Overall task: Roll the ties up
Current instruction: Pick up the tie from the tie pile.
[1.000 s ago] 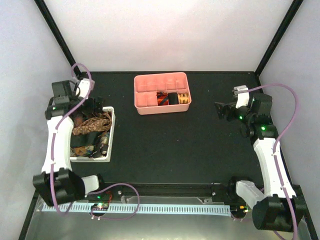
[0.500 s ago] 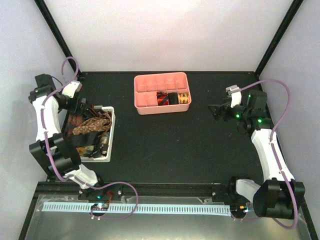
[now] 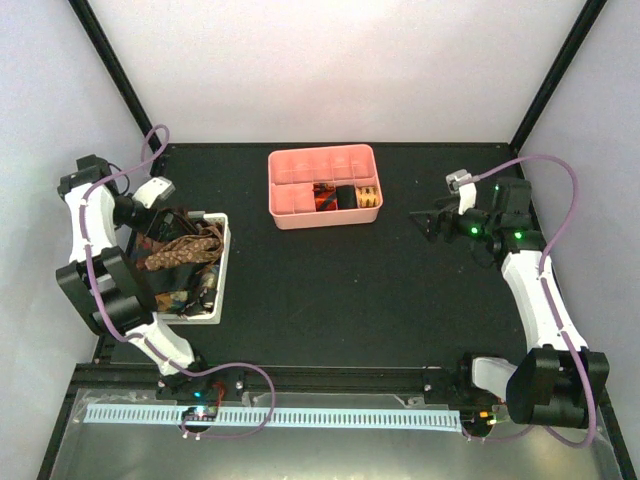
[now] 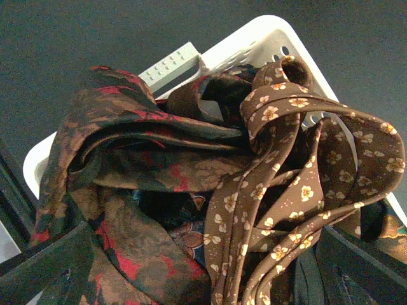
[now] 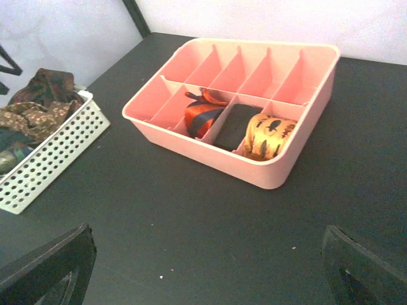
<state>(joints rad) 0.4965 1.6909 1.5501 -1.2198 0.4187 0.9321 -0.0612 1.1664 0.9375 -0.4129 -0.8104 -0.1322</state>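
Observation:
I will next lower my left gripper and shift it to the right in the top view onto the brown tie's folds (image 3: 188,248) (image 4: 270,213), since they lie nearer one open finger.
Loose ties fill the white basket (image 3: 223,262) at the left. A brown tie with small cream flowers (image 4: 299,190) lies looped over a dark brown-and-red tie (image 4: 127,159); the brown one also shows from above (image 3: 185,250). My left gripper (image 4: 210,279) hangs open just above this pile, its fingers wide apart and holding nothing (image 3: 160,212). Rolled red-orange (image 5: 202,113), black (image 5: 232,127) and gold (image 5: 268,135) ties sit in the front compartments of the pink tray (image 5: 210,149). My right gripper (image 5: 206,273) is open and empty above the mat, right of the tray (image 3: 425,222).
The pink tray (image 3: 300,185) stands at the back centre; its rear compartments hold nothing. The basket also shows at the left of the right wrist view (image 5: 51,159). A grey studded piece (image 4: 168,63) lies at the basket's far rim. Black frame posts rise at both back corners.
My left arm has folded back and turned its wrist down over the basket's far end. My right gripper has shifted a little left, toward the tray.

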